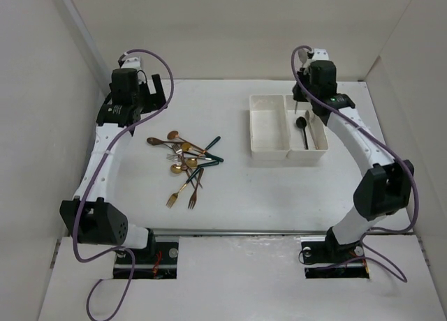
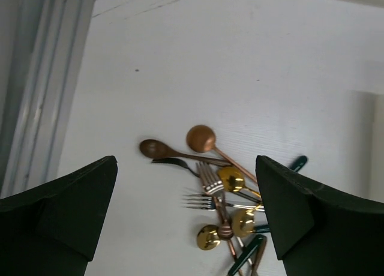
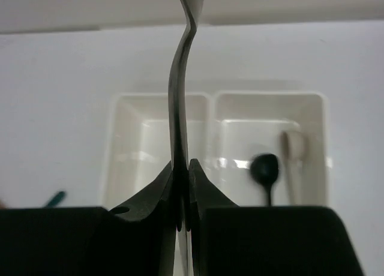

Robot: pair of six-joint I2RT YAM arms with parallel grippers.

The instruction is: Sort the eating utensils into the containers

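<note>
The right gripper lowers into the bin with the spoons and releases the utensil next, as the bare bottom [image 1: 293, 131] of the bin beside the black spoon has room for it.
The eating utensils [image 1: 187, 160] lie in a loose pile at the table's left middle: gold, copper and green-handled forks and spoons [image 2: 223, 198]. High over the pile's far side hangs my left gripper [image 2: 186, 219], open with nothing between its fingers [image 1: 157, 91]. My right gripper [image 3: 182, 183] is shut on a slim silver utensil [image 3: 179, 96], seen edge-on and held level above the bins. The left bin [image 3: 141, 150] holds nothing I can see. In the right bin [image 3: 324, 144] lie a black spoon [image 3: 264, 168] and a cream spoon [image 3: 293, 145].
The two white bins [image 1: 269, 129] stand joined at the far right of the table, under the right gripper [image 1: 302, 101]. White walls enclose the table on the left, back and right. A rail runs along the near edge.
</note>
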